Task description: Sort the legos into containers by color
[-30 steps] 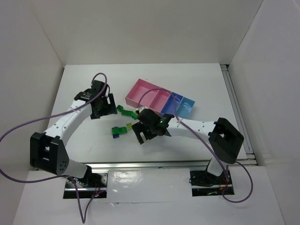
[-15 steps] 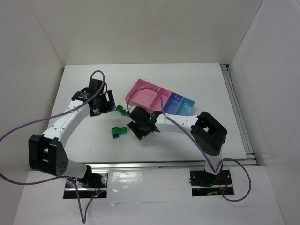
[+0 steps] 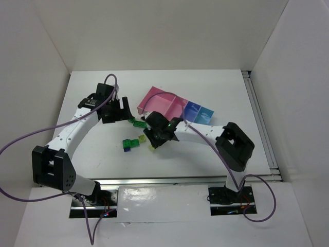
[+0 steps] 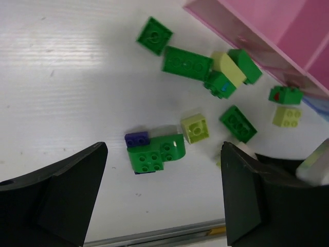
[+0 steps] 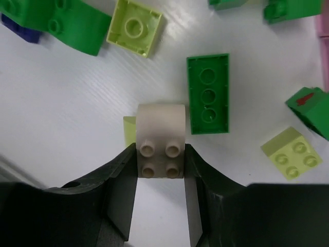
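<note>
The right gripper will lift and swing outward over the empty light blue container [image 3: 204,116], which is to its right in the top view, to let go of the cream lego.
In the right wrist view my right gripper [image 5: 160,157] is shut on a pale cream lego [image 5: 160,135], its studs facing the camera, with a lime piece [image 5: 129,130] just behind it. Around it lie a dark green plate [image 5: 208,93], a lime square [image 5: 134,27] and a lime brick [image 5: 290,153]. From above, the right gripper [image 3: 154,138] is in front of the containers, pink [image 3: 162,103], blue [image 3: 193,110] and light blue [image 3: 206,115]. My left gripper [image 4: 163,149] hangs open above a green and blue cluster [image 4: 154,152]. More green legos [image 4: 187,63] lie near the pink bin [image 4: 277,36].
White walls close in the table at the back and both sides. A metal rail [image 3: 259,118] runs along the right edge. Purple cables loop from both arms. The two grippers hang close together over the scattered bricks [image 3: 129,143].
The right gripper has gone from open to shut on the cream lego and swung left and back. The left gripper has shifted slightly back, still open.
</note>
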### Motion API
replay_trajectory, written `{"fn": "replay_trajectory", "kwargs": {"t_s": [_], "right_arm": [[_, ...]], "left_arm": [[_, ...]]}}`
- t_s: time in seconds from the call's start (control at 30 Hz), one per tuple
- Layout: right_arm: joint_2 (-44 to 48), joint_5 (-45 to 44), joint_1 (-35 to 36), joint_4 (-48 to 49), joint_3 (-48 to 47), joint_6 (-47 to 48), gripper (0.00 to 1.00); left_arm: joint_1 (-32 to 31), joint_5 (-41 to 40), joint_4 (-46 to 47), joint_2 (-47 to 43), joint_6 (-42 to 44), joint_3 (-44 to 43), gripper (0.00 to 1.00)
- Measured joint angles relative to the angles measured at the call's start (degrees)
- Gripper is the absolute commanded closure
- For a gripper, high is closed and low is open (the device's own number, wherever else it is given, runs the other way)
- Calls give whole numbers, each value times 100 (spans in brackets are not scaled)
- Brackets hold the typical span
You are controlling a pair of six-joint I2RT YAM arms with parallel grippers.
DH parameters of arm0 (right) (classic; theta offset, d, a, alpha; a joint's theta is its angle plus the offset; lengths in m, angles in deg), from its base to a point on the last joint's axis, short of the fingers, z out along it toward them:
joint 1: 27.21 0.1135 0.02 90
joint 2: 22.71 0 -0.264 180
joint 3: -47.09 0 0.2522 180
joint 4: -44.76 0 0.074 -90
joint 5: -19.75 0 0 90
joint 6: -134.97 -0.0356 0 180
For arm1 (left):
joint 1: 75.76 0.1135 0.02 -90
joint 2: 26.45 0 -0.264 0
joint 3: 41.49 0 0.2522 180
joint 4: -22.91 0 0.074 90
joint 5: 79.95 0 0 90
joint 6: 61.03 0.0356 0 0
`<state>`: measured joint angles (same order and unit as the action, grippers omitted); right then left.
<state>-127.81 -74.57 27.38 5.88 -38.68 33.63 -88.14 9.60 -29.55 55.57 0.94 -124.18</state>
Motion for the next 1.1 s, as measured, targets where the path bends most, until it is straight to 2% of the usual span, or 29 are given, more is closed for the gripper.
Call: {"fn": "replay_trajectory", "kwargs": {"t_s": [0.27, 0.43, 0.7, 0.87, 1.03, 1.1], "right_arm": [[855, 2164, -1993, -133, -192, -529, 73], [850, 3331, -2361, -455, -387, -737, 73], [772, 4905, -2640, -439, -428, -1222, 73], [774, 5447, -2883, -107, -278, -1578, 73], [776, 5775, -2951, 111, -221, -1779, 73], [776, 5875, -2951, 149, -221, -1803, 73]], "left_arm": [[-254, 1687, 662, -201, 1165, 131, 11], [-756, 2437, 1099, -640, 1497, 284, 13], [-1797, 2343, 1893, -691, 1766, 417, 14], [-2039, 2129, 2079, -691, 2013, 533, 17], [-2170, 1945, 2103, -688, 2173, 575, 25], [-2190, 1902, 2129, -688, 2218, 597, 34]]}}
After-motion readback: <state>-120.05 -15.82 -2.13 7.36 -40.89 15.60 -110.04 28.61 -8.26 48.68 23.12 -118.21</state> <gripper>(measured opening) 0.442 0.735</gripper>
